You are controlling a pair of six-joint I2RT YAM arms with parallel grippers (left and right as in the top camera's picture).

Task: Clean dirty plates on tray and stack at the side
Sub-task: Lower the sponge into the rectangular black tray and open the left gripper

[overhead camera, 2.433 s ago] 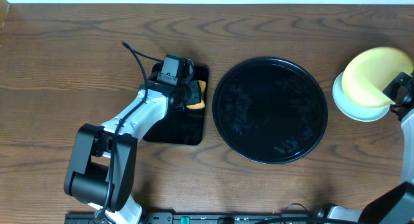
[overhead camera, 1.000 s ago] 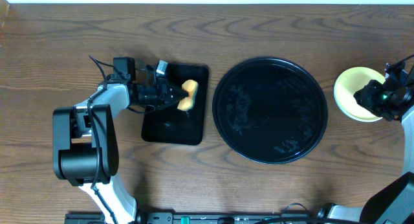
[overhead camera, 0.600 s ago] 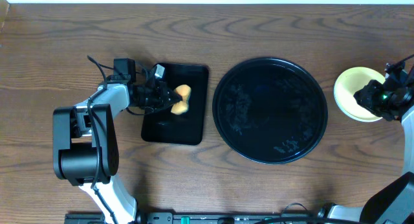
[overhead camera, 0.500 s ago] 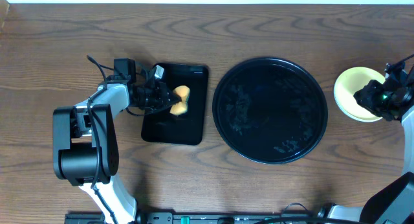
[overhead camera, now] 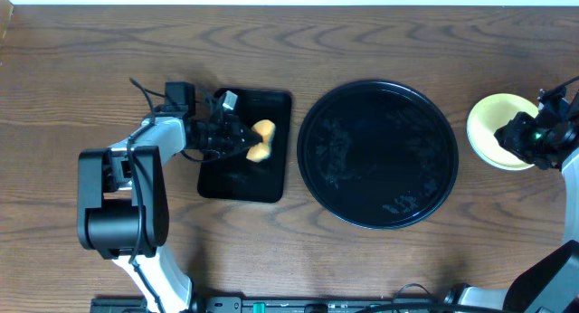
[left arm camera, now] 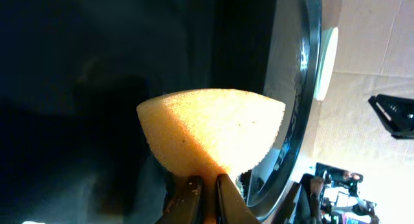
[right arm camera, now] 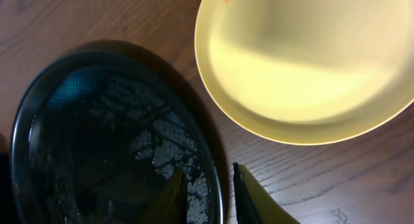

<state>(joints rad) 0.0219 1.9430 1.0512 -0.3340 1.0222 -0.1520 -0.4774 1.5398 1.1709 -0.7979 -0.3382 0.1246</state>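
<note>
The small black tray's bottom lies below my left gripper, so the gripper will next move down, easing toward the round tray (overhead camera: 377, 155), and let go of the yellow sponge onto the bottom of the small black tray.
My left gripper (overhead camera: 237, 141) is shut on a yellow sponge (overhead camera: 262, 141) and holds it over the small rectangular black tray (overhead camera: 240, 182). In the left wrist view the sponge (left arm camera: 210, 130) bulges out above the pinched gripper (left arm camera: 207, 193). The round black tray (overhead camera: 377, 155) has no plates on it, only wet specks. A pale yellow plate (overhead camera: 488, 137) lies flat on another pale plate to its right. My right gripper (overhead camera: 514, 137) hovers at that plate's right side. In the right wrist view the plate (right arm camera: 304, 62) lies beyond the gripper (right arm camera: 209, 171), whose fingers stand slightly apart with nothing between them.
The wooden table (overhead camera: 90, 60) stretches around both trays. The left arm's base (overhead camera: 213, 305) stands at the front left. The round tray's rim (right arm camera: 213, 179) lies to the left of my right fingers.
Earlier the right gripper held the yellow plate tilted over a pale plate; now the plate lies flat, released. Over the last second the left gripper shifted the sponge slightly above the small tray.
</note>
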